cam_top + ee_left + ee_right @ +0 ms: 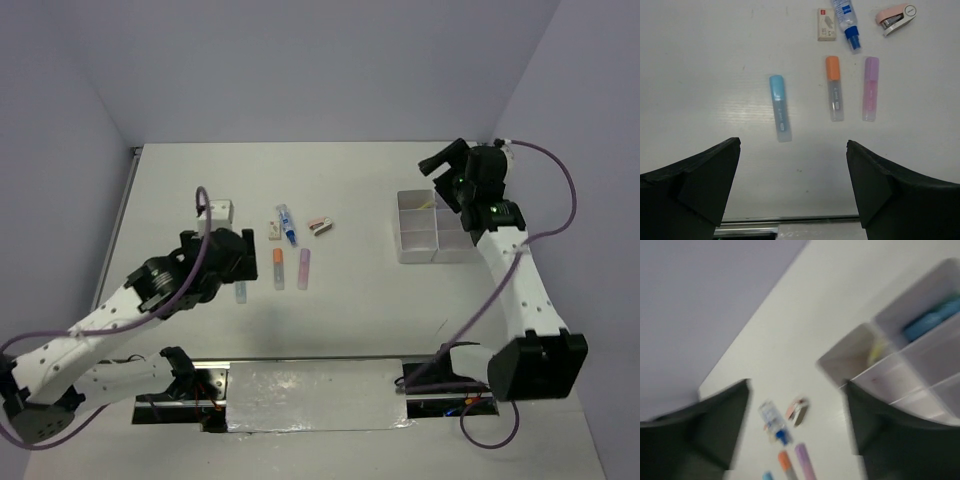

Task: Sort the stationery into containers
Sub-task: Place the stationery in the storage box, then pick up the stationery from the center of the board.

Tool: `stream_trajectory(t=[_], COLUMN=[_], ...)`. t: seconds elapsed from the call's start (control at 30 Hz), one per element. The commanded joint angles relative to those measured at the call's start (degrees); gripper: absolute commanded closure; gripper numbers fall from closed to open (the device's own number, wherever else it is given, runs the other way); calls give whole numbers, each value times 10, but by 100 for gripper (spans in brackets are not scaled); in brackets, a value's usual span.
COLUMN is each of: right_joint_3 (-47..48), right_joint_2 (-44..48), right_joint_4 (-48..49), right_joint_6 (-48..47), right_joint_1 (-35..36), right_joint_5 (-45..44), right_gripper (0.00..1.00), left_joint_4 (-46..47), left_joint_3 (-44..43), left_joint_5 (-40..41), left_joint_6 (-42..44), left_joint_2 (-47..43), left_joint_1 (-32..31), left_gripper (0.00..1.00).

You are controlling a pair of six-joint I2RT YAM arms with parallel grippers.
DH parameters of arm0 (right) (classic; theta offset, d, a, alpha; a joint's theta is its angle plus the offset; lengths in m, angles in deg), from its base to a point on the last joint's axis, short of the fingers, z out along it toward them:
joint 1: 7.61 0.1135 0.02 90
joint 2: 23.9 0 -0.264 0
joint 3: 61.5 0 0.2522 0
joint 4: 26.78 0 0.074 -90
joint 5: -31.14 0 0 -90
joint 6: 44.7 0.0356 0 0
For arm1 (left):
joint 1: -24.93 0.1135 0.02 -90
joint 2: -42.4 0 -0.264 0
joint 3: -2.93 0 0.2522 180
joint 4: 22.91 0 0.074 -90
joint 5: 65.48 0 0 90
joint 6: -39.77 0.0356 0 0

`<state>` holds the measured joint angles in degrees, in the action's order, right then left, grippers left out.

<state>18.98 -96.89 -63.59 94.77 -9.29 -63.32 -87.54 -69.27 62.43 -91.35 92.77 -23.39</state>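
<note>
My left gripper should next move outward past the markers and down around the far end of the blue-white tube (284,213), where the table beyond is clear.
A blue marker (779,107), an orange marker (834,87) and a purple marker (870,87) lie side by side on the white table. Beyond them are a small white box of staples (826,23), a blue-white tube (847,20) and a pink mini stapler (896,16). My left gripper (792,147) is open and empty, hovering just short of the blue marker (241,292). The containers (432,227) stand at the right. My right gripper (797,390) is open and empty above their far right corner. The right wrist view is blurred; a yellow item (875,351) and a blue item (932,322) lie inside.
My right gripper (445,160) is near the far table edge. A metal strip (310,395) runs along the near edge between the arm bases.
</note>
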Motion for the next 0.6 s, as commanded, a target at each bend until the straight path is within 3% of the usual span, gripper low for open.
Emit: stream_trajectory(t=[0.0,0.07,0.17,0.27,0.4,0.57], right_joint_3=[-22,-60,-117,-188,-245,-270], right_joint_2=[78,100,136,193,260,332], right_joint_4=[12,5,-17,2,-7,-23], right_joint_6=[-108,-151,-181,-183,-179,-177], right_joint_1=[55,112,169,197,202,206], right_joint_5=[94,108,108,132,137,150], right_gripper=[1,0,0,0,0,0], left_joint_4=[65,75,90,68,32,-3], left_joint_3=[-66,-105,-215,-310,-435,-580], left_joint_5=[-11,-2,-78,-103,-120,-140], left_joint_6=[-56,-54,-15,-16,-12,5], left_joint_2=[78,175,309,424,588,729], left_joint_1=[3,26,86,132,177,213], left_gripper=[1,1,1,1,1,2])
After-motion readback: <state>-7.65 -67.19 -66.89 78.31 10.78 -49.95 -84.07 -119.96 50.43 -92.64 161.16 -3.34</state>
